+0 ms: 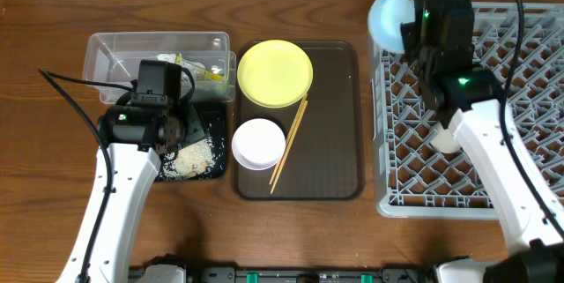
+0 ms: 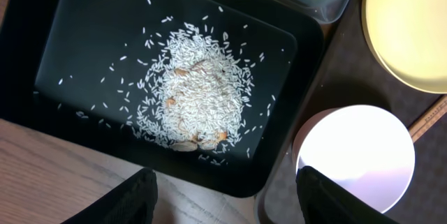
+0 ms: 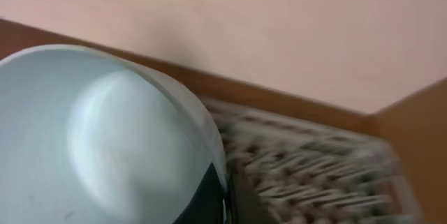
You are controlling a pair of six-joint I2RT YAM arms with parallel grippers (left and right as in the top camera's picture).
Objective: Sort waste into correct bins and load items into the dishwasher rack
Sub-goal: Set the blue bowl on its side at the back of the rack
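Observation:
The light blue bowl (image 1: 386,17) is still hanging above the slots, so my right gripper will next turn it and lower it into the rack's far corner (image 1: 401,61) nearest the brown tray.
My right gripper (image 1: 411,29) is shut on the rim of the light blue bowl (image 1: 386,17) and holds it tilted above the far left corner of the grey dishwasher rack (image 1: 511,89). In the right wrist view the bowl (image 3: 105,133) fills the left and the rack (image 3: 307,175) is blurred behind it. My left gripper (image 2: 230,206) is open and empty above the near edge of the black tray (image 2: 84,35), which holds the rice scraps (image 2: 199,91). The yellow-green wrapper (image 1: 189,63) lies in the clear tub (image 1: 110,54). The yellow plate (image 1: 275,73), white bowl (image 1: 258,144) and chopsticks (image 1: 289,142) lie on the brown tray.
The brown serving tray (image 1: 335,142) sits between the bins and the rack. A pale cup-like thing (image 1: 445,137) stands in the rack, partly hidden under my right arm. The black tray (image 1: 211,124) touches the tub's near side.

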